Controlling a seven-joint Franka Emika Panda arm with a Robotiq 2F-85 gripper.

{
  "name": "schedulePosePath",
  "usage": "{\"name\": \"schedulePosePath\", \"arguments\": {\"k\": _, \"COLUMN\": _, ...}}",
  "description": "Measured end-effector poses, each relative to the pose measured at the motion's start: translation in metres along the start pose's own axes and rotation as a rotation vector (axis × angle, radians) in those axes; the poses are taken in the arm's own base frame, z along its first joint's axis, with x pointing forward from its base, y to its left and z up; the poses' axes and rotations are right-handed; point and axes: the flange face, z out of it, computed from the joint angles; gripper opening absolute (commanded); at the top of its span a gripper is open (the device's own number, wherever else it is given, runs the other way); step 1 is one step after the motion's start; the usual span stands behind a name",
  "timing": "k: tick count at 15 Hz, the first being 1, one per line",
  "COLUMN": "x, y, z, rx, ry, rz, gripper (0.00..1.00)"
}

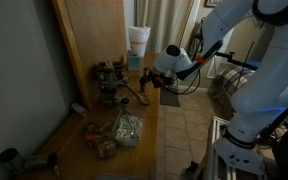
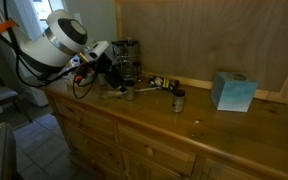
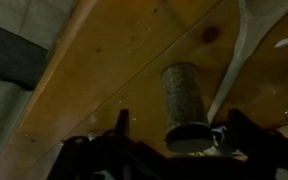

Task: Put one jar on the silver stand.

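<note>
The grey-speckled spice jar (image 3: 183, 95) stands between my open fingers with room at both sides. My gripper will next go down around its capped upper end (image 3: 188, 132) and close.
The silver stand (image 1: 108, 80) is a small metal rack with several jars, at the back of the wooden dresser top; it also shows in an exterior view (image 2: 128, 55). My gripper (image 3: 181, 128) (image 2: 110, 76) is open, low over the wood (image 1: 150, 84) just in front of the stand. In the wrist view a grey-speckled spice jar (image 3: 183, 95) with a dark cap sits between my two dark fingers, apart from both. Another small dark-capped jar (image 2: 178, 99) stands alone further along the top.
A crumpled dark bag (image 1: 128, 128) with a yellow label lies near the back of the dresser top (image 2: 214, 125). A blue tissue box (image 2: 233, 91) stands by the wooden back panel. A wooden spoon (image 1: 134, 94) lies near the stand; a pale utensil (image 3: 236, 55) lies beside the jar.
</note>
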Motion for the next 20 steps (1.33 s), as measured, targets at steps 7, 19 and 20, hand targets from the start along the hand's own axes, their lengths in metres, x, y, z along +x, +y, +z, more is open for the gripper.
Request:
{"name": "schedulePosePath", "arguments": {"k": 7, "x": -0.006, "y": -0.013, "z": 0.040, "rx": -0.018, "ry": 0.049, "rz": -0.006, "gripper": 0.38}}
{"name": "schedulePosePath", "arguments": {"k": 19, "x": 0.003, "y": -0.009, "z": 0.025, "rx": -0.002, "ry": 0.031, "rz": 0.036, "gripper": 0.23}}
{"name": "schedulePosePath", "arguments": {"k": 20, "x": 0.007, "y": -0.008, "z": 0.013, "rx": 0.021, "ry": 0.044, "rz": 0.026, "gripper": 0.23}}
